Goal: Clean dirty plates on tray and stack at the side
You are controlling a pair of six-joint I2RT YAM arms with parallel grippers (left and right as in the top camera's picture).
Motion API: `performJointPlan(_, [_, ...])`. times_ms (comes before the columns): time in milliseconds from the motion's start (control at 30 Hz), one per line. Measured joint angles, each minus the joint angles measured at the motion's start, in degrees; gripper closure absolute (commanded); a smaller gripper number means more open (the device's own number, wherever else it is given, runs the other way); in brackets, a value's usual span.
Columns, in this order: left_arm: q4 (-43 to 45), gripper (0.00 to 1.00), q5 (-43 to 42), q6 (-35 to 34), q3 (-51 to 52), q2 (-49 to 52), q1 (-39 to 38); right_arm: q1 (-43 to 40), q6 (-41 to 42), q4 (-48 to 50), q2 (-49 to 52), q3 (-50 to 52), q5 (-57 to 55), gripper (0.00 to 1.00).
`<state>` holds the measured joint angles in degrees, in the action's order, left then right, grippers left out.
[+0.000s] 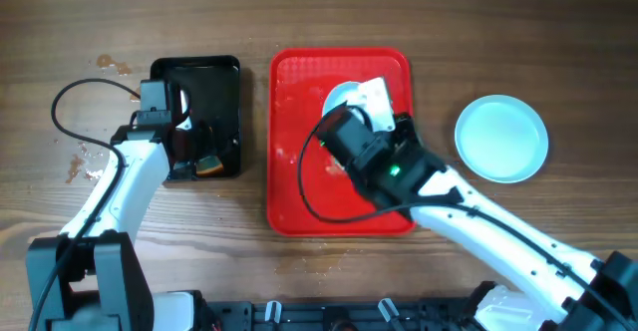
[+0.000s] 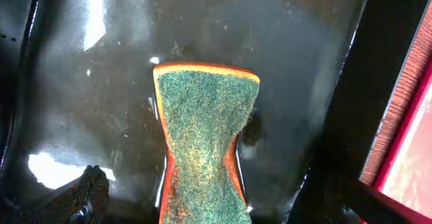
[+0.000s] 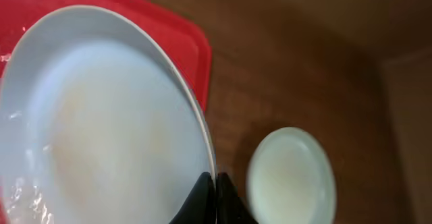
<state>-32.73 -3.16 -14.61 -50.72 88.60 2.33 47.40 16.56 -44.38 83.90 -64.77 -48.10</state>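
Observation:
The red tray is empty below the tilted plate, so I will lower my right gripper, lay the plate flat there and let go of its rim.
My right gripper [image 3: 216, 187] is shut on the rim of a pale blue-white plate [image 3: 101, 129] and holds it tilted above the red tray [image 3: 142, 11]. In the overhead view this plate [image 1: 340, 96] shows only partly beside the right gripper [image 1: 365, 112], over the tray [image 1: 299, 171]. A second plate [image 1: 501, 138] lies flat on the table right of the tray; it also shows in the right wrist view [image 3: 291, 177]. I see no third plate. My left gripper [image 2: 216, 207] is open over a green-and-orange sponge [image 2: 206, 143].
The sponge [image 1: 207, 164] lies in a wet black tray [image 1: 221, 82] left of the red tray, and my left gripper [image 1: 179, 132] hangs over it. Water drops and a small stain [image 1: 112, 65] mark the wood at the far left.

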Motion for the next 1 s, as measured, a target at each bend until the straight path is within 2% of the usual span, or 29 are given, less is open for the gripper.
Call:
performJointPlan(233, [0.0, 0.00, 0.0, 0.0, 0.0, 0.0, 0.0, 8.1, -3.9, 0.5, 0.0, 0.0, -15.1, 0.96])
performJointPlan(400, [0.0, 0.00, 0.0, 0.0, 0.0, 0.0, 0.0, 9.6, -6.6, 2.2, 0.0, 0.0, -17.1, 0.96])
performJointPlan(500, [0.0, 0.00, 0.0, 0.0, 0.0, 0.0, 0.0, 6.6, -4.7, 2.2, 0.0, 0.0, -7.7, 0.96])
performJointPlan(600, [0.1, 0.00, 0.0, 0.0, 0.0, 0.0, 0.0, -3.9, -0.2, 2.1, 0.3, 0.9, 3.6, 0.96])
performJointPlan(733, [0.0, 0.00, 0.0, 0.0, 0.0, 0.0, 0.0, -18.9, 0.5, 3.4, 2.2, 1.0, 27.9, 0.95])
performJointPlan(867, [0.0, 0.00, 0.0, 0.0, 0.0, 0.0, 0.0, -24.2, 0.3, 0.6, 8.1, 1.3, 44.1, 0.95])
performJointPlan(900, [0.0, 0.00, 0.0, 0.0, 0.0, 0.0, 0.0, -24.1, 0.3, 0.0, 9.4, 1.3, 45.5, 0.79])
performJointPlan(933, [0.0, 0.00, 0.0, 0.0, 0.0, 0.0, 0.0, -24.1, 0.3, 0.1, 10.7, 1.3, 46.1, 0.69])
performJointPlan(1000, [0.0, 0.00, 0.0, 0.0, 0.0, 0.0, 0.0, -24.1, 0.1, 0.7, 14.1, 1.3, 46.8, 0.54])
